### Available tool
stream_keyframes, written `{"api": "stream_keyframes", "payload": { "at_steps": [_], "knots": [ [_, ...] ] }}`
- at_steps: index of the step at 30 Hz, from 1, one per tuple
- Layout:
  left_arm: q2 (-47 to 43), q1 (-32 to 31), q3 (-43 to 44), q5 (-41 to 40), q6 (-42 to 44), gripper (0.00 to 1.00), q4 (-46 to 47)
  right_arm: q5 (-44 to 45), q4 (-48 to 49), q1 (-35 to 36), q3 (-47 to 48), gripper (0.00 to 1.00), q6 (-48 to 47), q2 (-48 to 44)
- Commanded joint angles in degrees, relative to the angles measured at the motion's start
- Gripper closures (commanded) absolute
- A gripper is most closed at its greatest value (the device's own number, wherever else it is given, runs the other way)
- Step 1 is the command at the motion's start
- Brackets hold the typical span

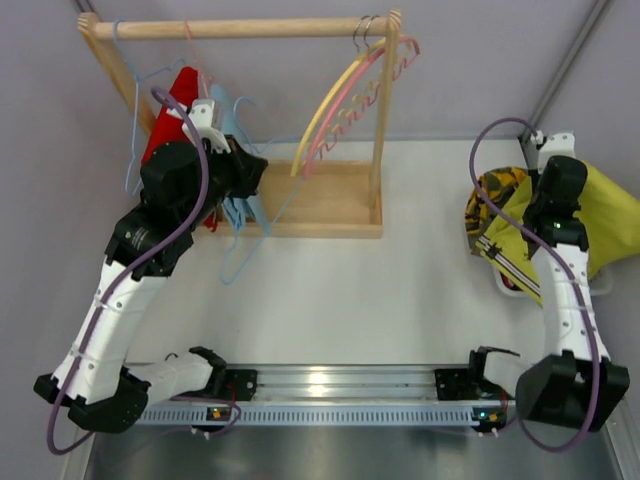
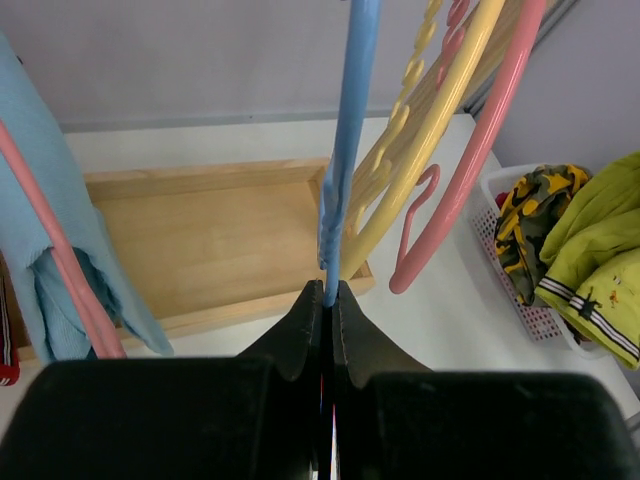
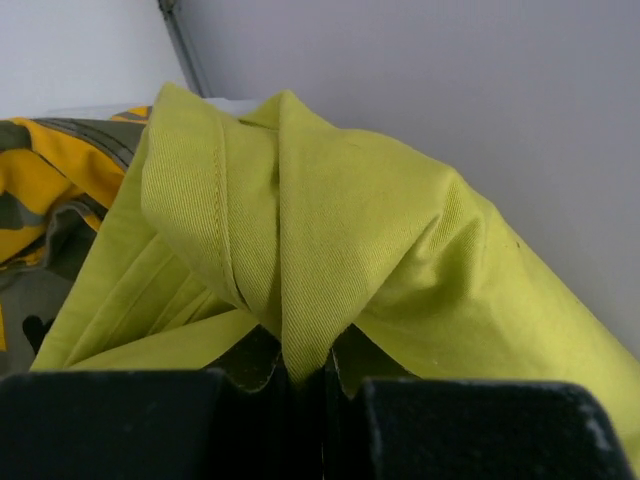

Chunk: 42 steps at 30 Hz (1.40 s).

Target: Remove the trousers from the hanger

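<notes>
Next, my right gripper moves down and slightly toward the patterned cloth and lets go of the fold, since the yellow-green trousers [image 3: 330, 220] are already over the white basket.
My left gripper [image 2: 330, 297] is shut on a bare blue hanger [image 2: 345, 150], its hook free of the wooden rack [image 1: 250, 28]; in the top view the gripper [image 1: 252, 175] is at the rack's left side. The light blue trousers [image 2: 45, 215] hang on a pink hanger just left of it, and the red trousers [image 1: 170, 115] hang further left. My right gripper [image 3: 308, 372] is shut on a fold of the yellow-green trousers [image 3: 330, 220], which it holds over the white basket [image 1: 510, 282] at the right [image 1: 612, 222].
An empty yellow hanger [image 2: 432, 130] and an empty pink hanger [image 2: 472, 160] hang at the rack's right end. The rack's wooden base tray [image 1: 330, 200] lies under them. A yellow-and-black patterned cloth [image 1: 495, 190] lies in the basket.
</notes>
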Motion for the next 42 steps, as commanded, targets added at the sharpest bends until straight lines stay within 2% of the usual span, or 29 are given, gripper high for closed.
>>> {"api": "stream_keyframes", "payload": {
  "at_steps": [1,6,10,13,16,17,19,20,23,24,33,42],
  "knots": [
    [1.23,-0.03,3.85,-1.79,1.79,1.0,4.1,-9.75,11.67,-0.94,2.12,1.0,-2.22,6.87],
    [2.98,-0.03,6.23,-2.76,3.81,1.0,4.54,-17.31,12.29,-3.14,3.08,1.0,-4.5,16.8],
    [3.43,0.05,5.62,-3.46,4.43,1.0,4.54,-22.58,10.01,-3.93,3.79,1.0,-5.65,21.12],
    [3.16,0.05,3.51,-4.25,5.21,1.0,4.45,-24.97,8.51,-4.37,4.49,0.92,-4.77,22.27],
    [2.9,0.05,2.46,-5.92,9.77,1.0,4.89,-27.25,6.41,-4.72,6.15,0.71,-2.49,21.65],
    [2.9,-0.03,2.45,-6.44,10.83,1.0,5.32,-27.95,4.05,-4.9,7.81,0.55,-1.09,21.39],
    [2.99,-0.03,2.72,-6.8,13.73,1.0,7.34,-30.24,1.93,-5.07,9.4,0.4,0.15,20.43],
    [3.16,0.05,3.85,-6.54,14.35,1.0,7.79,-30.85,1.22,-5.16,10.63,0.27,0.68,19.9],
    [5.53,-0.03,7.88,-5.75,15.59,1.0,8.41,-33.49,-1.68,-5.25,12.92,0.04,2.43,17.53],
    [7.54,0.05,9.12,-5.75,15.85,1.0,8.41,-34.45,-2.64,-5.25,13.45,0.01,2.7,16.48],
    [17.3,-0.03,20.29,-7.42,19.02,1.0,12.61,-38.15,-8.8,-5.25,16.79,0.01,5.25,8.13],
    [28.2,-0.56,31.54,-8.64,18.93,1.0,16.93,-39.03,-11.97,-5.34,17.85,0.01,6.66,4.52]
  ]
}}
